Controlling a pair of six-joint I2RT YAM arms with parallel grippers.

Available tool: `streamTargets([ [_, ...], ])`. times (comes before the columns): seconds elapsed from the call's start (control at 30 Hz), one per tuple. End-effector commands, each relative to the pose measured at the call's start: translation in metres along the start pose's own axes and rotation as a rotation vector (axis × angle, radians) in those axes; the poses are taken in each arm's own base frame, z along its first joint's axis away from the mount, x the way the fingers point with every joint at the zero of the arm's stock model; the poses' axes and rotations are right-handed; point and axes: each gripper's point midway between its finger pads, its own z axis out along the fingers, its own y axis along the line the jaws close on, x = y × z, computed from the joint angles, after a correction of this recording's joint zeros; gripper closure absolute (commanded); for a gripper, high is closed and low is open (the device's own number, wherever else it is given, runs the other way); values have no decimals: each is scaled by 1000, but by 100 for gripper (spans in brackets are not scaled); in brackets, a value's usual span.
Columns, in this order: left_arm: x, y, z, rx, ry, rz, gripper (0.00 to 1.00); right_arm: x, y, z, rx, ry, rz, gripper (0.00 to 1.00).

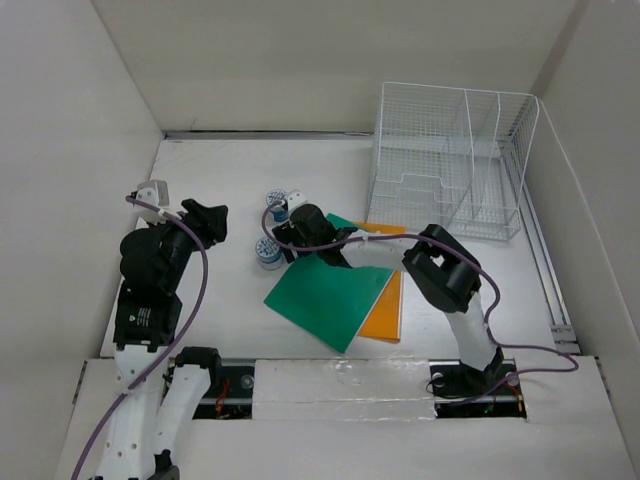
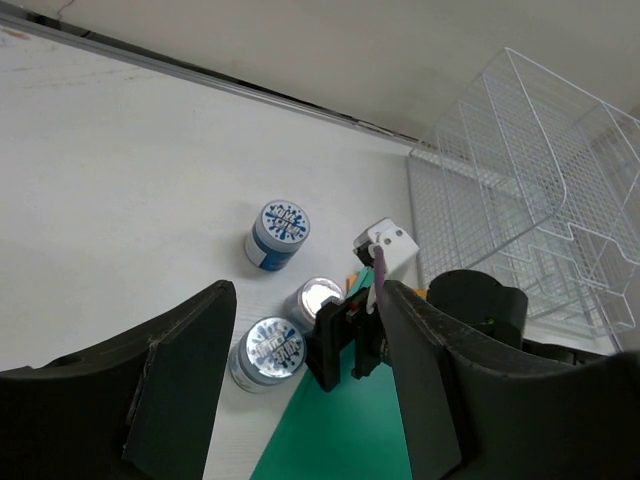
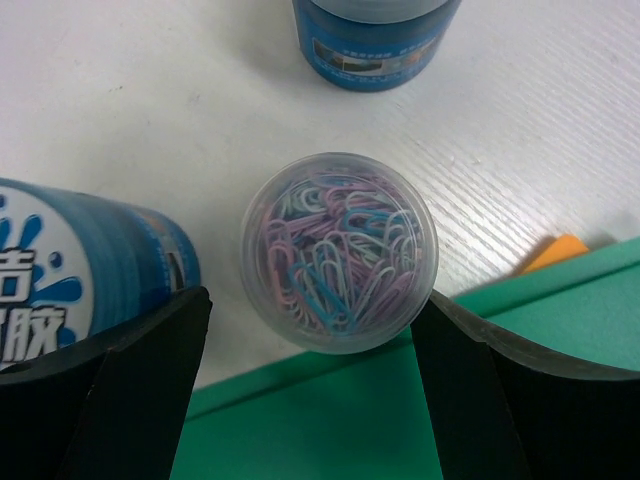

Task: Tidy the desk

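The robot's right gripper next needs to slide outward until its two fingers are on either side of the round sides of the clear tub [image 3: 340,254], and then close, because the tub is still mostly outward of the fingers.
The white desk [image 1: 225,170] holds a green folder [image 1: 325,295] lying over an orange folder [image 1: 385,315]. A clear tub of coloured paper clips [image 3: 338,250] stands at the green folder's far edge [image 3: 330,420], with a blue-labelled jar [image 3: 80,270] to its left and another [image 3: 375,40] beyond it. My right gripper [image 3: 310,300] is open with a finger on each side of the tub. My left gripper [image 1: 212,215] is open and empty, raised over the desk left of the jars [image 2: 278,233], and it looks at the right gripper [image 2: 350,340].
A white wire-mesh organizer rack [image 1: 450,165] stands at the back right, also in the left wrist view [image 2: 530,170]. White walls enclose the desk. An orange corner [image 3: 555,252] shows right of the tub. A purple cable runs along the right arm [image 1: 440,275].
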Motion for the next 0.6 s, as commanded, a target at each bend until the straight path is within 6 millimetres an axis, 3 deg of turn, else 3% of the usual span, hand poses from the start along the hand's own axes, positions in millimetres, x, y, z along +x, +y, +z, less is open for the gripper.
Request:
streamTargets([
  [0.0,-14,-13,1,60,-47,25,43,-27,11,9,-35,-69,-2,15],
  [0.23,-7,-13,1,82,-47,25,42,-36,9,20,-7,-95,4,15],
  [0.43,-3,-17,1,110,-34,23,42,-52,-5,23,62,-127,7,12],
  [0.5,-2,-18,0,116,-33,22,42,-53,-4,25,59,-134,14,17],
  [0.53,-2,-19,-1,124,-36,23,42,-53,-4,29,65,-140,21,31],
  [0.57,-2,-19,-1,124,-36,23,42,-53,-4,29,62,-139,21,31],
])
